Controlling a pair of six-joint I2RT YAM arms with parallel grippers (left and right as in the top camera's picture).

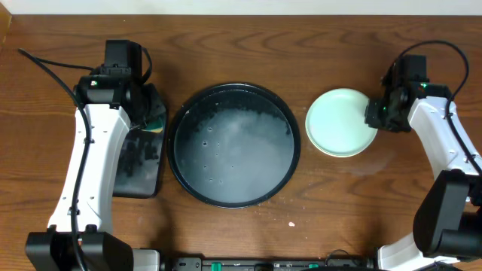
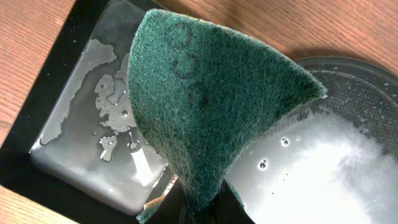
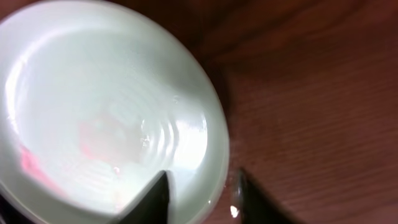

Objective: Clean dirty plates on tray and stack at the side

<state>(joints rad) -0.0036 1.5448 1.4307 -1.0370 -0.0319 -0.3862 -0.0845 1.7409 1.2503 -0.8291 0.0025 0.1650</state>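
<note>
My left gripper will move back, then lower and release the sponge on the sponge tray's bottom, bare but for shallow water.
The large round black tray [image 1: 172,143] sits mid-table, holding cloudy soapy water and no plates; it also shows in the left wrist view [image 2: 354,93]. A mint plate [image 1: 339,122] lies on the table to its right, with faint reddish smears inside [image 3: 93,99]. I cannot tell whether other plates lie under it; no yellow plate shows. My right gripper [image 1: 374,113] straddles the plate's right rim [image 3: 202,193], one finger inside and one outside with a gap, open. My left gripper [image 2: 199,214] is shut on a green scouring sponge [image 2: 205,106], held over the edge between the sponge tray and the round tray.
A black rectangular sponge tray [image 1: 139,165] with shallow water stands left of the round tray, under my left arm; it also shows in the left wrist view [image 2: 68,143]. Bare wooden table surrounds everything. A small pink speck [image 1: 292,223] lies near the front.
</note>
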